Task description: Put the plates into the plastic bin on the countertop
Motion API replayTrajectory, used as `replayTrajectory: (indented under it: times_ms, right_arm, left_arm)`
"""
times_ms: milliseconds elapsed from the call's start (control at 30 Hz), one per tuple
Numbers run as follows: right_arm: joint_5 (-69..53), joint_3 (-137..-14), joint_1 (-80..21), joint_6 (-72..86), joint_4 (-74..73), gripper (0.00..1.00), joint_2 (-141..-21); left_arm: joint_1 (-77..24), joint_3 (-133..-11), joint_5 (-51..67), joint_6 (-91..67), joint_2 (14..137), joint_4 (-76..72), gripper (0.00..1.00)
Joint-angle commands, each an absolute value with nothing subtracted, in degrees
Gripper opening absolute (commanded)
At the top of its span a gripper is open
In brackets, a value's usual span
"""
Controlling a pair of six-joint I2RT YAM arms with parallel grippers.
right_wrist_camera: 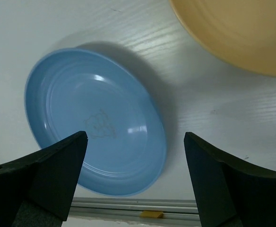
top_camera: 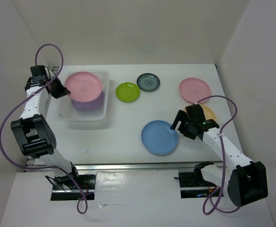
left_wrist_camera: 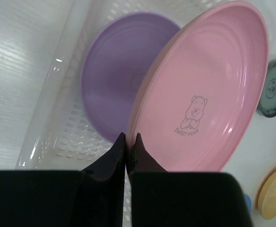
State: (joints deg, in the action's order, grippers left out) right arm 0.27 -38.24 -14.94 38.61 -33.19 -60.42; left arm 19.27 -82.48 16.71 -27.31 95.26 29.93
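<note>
The pink plate still hangs tilted above the lavender plate (top_camera: 88,105) inside the bin, so my left gripper should next lower the pink plate onto the lavender plate and let go of the pink plate's rim.
My left gripper (top_camera: 62,87) (left_wrist_camera: 129,137) is shut on the rim of a pink plate (top_camera: 83,85) (left_wrist_camera: 204,85), which it holds tilted over the plastic bin (top_camera: 86,120) (left_wrist_camera: 57,137). A lavender plate (top_camera: 88,105) (left_wrist_camera: 114,80) lies flat inside the bin. My right gripper (top_camera: 179,124) (right_wrist_camera: 135,137) stands open above the right edge of the blue plate (top_camera: 159,137) (right_wrist_camera: 90,118), with nothing between its fingers. The blue plate rests on the countertop (top_camera: 128,123) near the front rail. An orange-yellow plate (top_camera: 209,113) (right_wrist_camera: 237,33) lies partly hidden behind the right arm.
A second pink plate (top_camera: 194,90) lies at the back right. A lime green plate (top_camera: 127,91) and a small dark teal patterned plate (top_camera: 148,82) sit just right of the bin. A metal rail (top_camera: 142,165) runs along the front edge, and white walls close in the sides.
</note>
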Motion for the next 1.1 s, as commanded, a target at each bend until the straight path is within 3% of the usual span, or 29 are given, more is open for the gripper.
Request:
replayTrajectory:
  times_ms: [0,300,367,433,633,667,767,867,1000,1067]
  right_arm:
    - [1.41,-37.35,-15.29,41.13,-32.09,0.91,-60.63]
    - [-0.7,-32.0,-15.29,41.75,-26.81,0.89,-63.81]
    - [-1.32,-31.99,-15.29,41.75,-25.76,0.89,-64.34]
    - [-1.32,-31.99,-15.29,41.75,-25.75,0.89,-64.95]
    - [-1.84,-31.46,-15.29,41.14,-25.22,0.84,-65.48]
    - [-1.85,-31.46,-15.29,41.13,-24.53,0.79,-66.09]
    - [-2.46,-30.94,-15.29,41.13,-23.91,0.73,-67.14]
    - [-2.46,-30.33,-15.29,41.65,-23.38,0.68,-68.46]
    - [-3.08,-30.32,-15.29,41.66,-21.54,0.45,-69.7]
    - [-3.08,-30.32,-15.29,41.66,-21.53,0.24,-71.1]
  left_arm:
    - [19.42,-82.09,15.38,-27.95,98.95,28.04,0.0]
    - [18.11,-84.11,9.68,-27.25,106.6,30.39,0.01]
    - [17.5,-84.9,9.67,-27.25,107.31,30.41,0.11]
    - [16.79,-85.51,9.67,-26.72,107.31,31.02,0.29]
    - [14.85,-87.19,5.8,-25.58,105.74,33.22,0.58]
    - [14.33,-87.8,5.8,-25.58,104.51,33.92,0.72]
    - [12.93,-90.17,4.57,-25.05,102.14,35.16,0.9]
    - [11.34,-95.17,3.87,-25.05,98.71,37.18,0.91]
    - [8.44,-99.13,3.87,-23.91,93.79,38.32,0.94]
    - [6.69,-100.54,5.79,-23.12,91.06,38.94,0.97]
